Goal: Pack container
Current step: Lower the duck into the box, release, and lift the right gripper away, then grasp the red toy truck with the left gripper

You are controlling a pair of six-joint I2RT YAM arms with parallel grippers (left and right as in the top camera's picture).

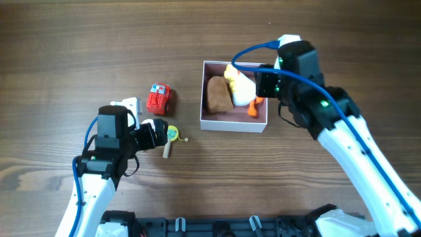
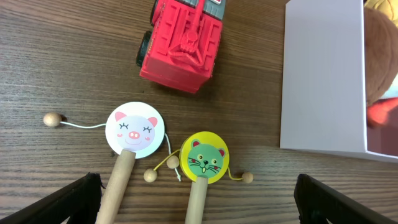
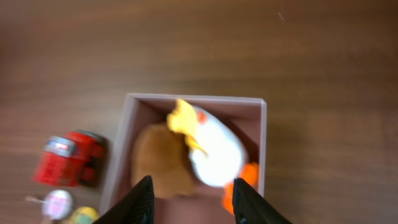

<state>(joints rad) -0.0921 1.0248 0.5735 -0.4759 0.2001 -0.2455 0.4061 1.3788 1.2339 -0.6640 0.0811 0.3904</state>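
Observation:
The left gripper will move past the rattle drums next, away from the robot's base, and then go down over the red toy truck's body (image 1: pixel 158 99) (image 2: pixel 187 40).
The container (image 1: pixel 235 124) is a shallow white-walled box with a pink inside, right of centre. It holds a brown plush (image 1: pixel 218 94) and a white-and-yellow chicken toy (image 1: pixel 241 86) with orange feet. My right gripper (image 3: pixel 193 202) is open and empty above the container (image 3: pixel 258 134). My left gripper (image 2: pixel 199 202) is open, its fingers either side of two wooden rattle drums on the table: a pig-face one (image 2: pixel 134 129) and a yellow cat-face one (image 2: pixel 204 157). A red toy truck (image 2: pixel 181 40) lies just beyond them, also seen from overhead (image 1: pixel 159 97).
The container's white side wall (image 2: pixel 320 81) stands right of the drums. The rattle drums (image 1: pixel 170 136) lie between my left gripper and the container in the overhead view. Dark wooden table all around.

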